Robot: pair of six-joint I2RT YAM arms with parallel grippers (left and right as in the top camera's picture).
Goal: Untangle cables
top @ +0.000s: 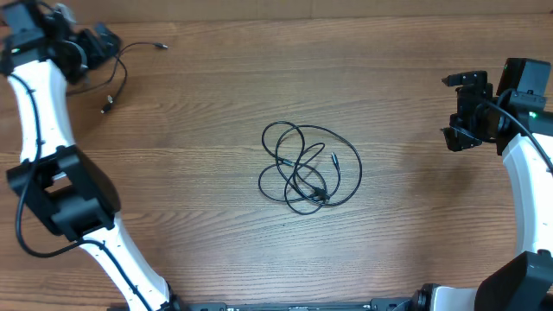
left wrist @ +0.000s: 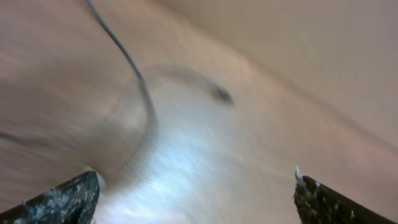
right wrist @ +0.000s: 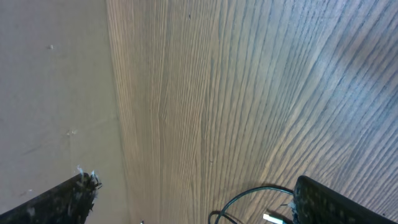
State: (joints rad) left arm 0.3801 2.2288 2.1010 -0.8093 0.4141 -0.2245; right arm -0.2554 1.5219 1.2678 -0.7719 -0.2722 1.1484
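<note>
Next I will move my left gripper back and to the right in the overhead view, then down onto the tangle's far side, because the loops there still overlap.
A tangle of thin black cables (top: 308,169) lies in loose overlapping loops at the middle of the table, with small plug ends inside the loops. A separate thin black cable (top: 118,79) lies at the far left, its plugs spread apart. My left gripper (top: 105,41) hovers at the far left corner by that cable. It is open and empty in the blurred left wrist view (left wrist: 193,190), where the cable (left wrist: 127,59) runs ahead of the fingers. My right gripper (top: 460,112) is at the right side, not far from the tangle. It is open and empty in the right wrist view (right wrist: 193,186).
The wooden table (top: 216,242) carries nothing else. Its far edge against a beige wall (right wrist: 50,93) shows in the right wrist view. A black cable loop (right wrist: 249,198) shows beside my right finger; it belongs to the tangle.
</note>
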